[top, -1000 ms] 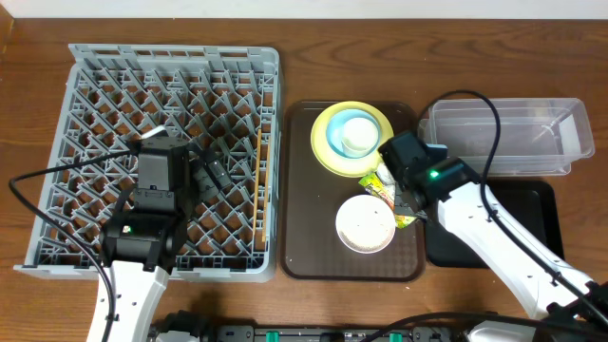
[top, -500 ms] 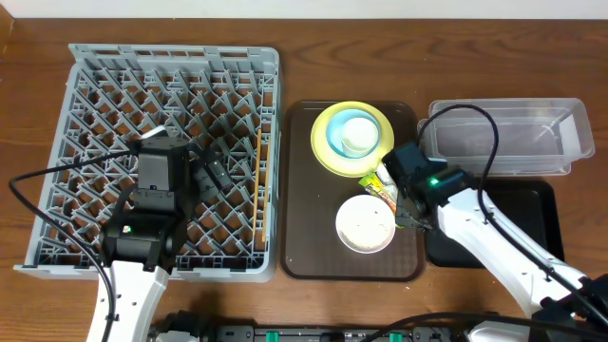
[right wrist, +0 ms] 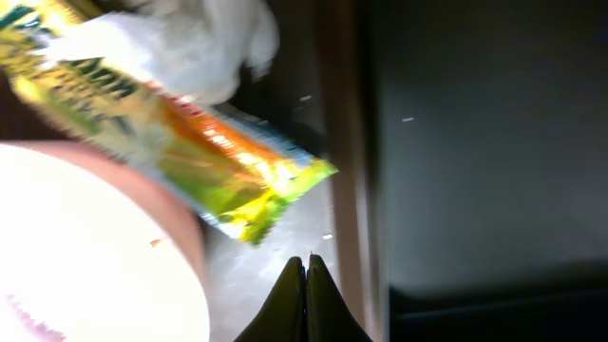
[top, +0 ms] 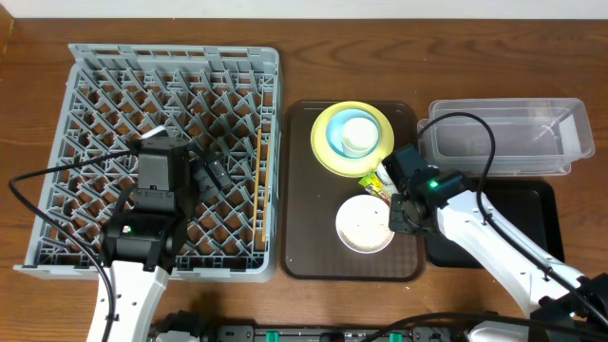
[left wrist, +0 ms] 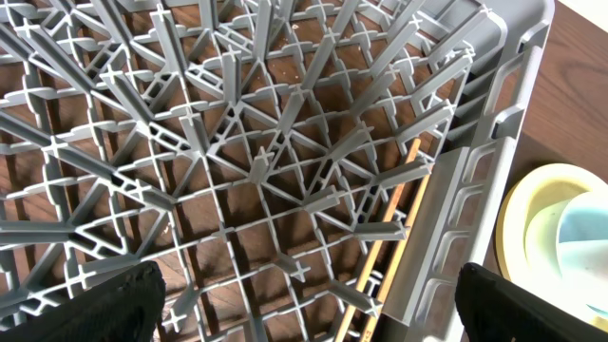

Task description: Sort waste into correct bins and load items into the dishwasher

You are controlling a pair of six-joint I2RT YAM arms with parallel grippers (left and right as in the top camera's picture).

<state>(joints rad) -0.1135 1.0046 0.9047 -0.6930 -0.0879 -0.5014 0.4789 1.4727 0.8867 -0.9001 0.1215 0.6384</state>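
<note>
I next need to sweep my right gripper left in the overhead view toward the white bowl's rim [top: 388,233] [right wrist: 193,266], nudge it aside, and open, since the bowl's rim crowds the wrapper.
The yellow-green and orange snack wrapper [right wrist: 204,157] lies on the brown tray beside the white bowl [top: 365,224], with a crumpled white paper scrap [right wrist: 195,43] behind it. My right gripper [right wrist: 306,271] is shut and empty, low over the tray just short of the wrapper's end; in the overhead view it [top: 399,217] sits between the white bowl and the black tray [top: 532,204]. The yellow plate [top: 328,152] holds a light blue bowl [top: 340,126] and a white cup [top: 359,136]. My left gripper [left wrist: 304,304] is open over the grey dish rack [top: 95,85]. Chopsticks [left wrist: 380,252] lie along the rack's right edge.
The brown serving tray [top: 309,247] lies between the rack and the bins. The clear tub [top: 503,133] stands at the back right, above the black tray. My right arm's cable loops over the tub's left end.
My right gripper has moved down and toward the front, from over the wrapper to the tray's right edge beside the white bowl. The left arm has not moved.
</note>
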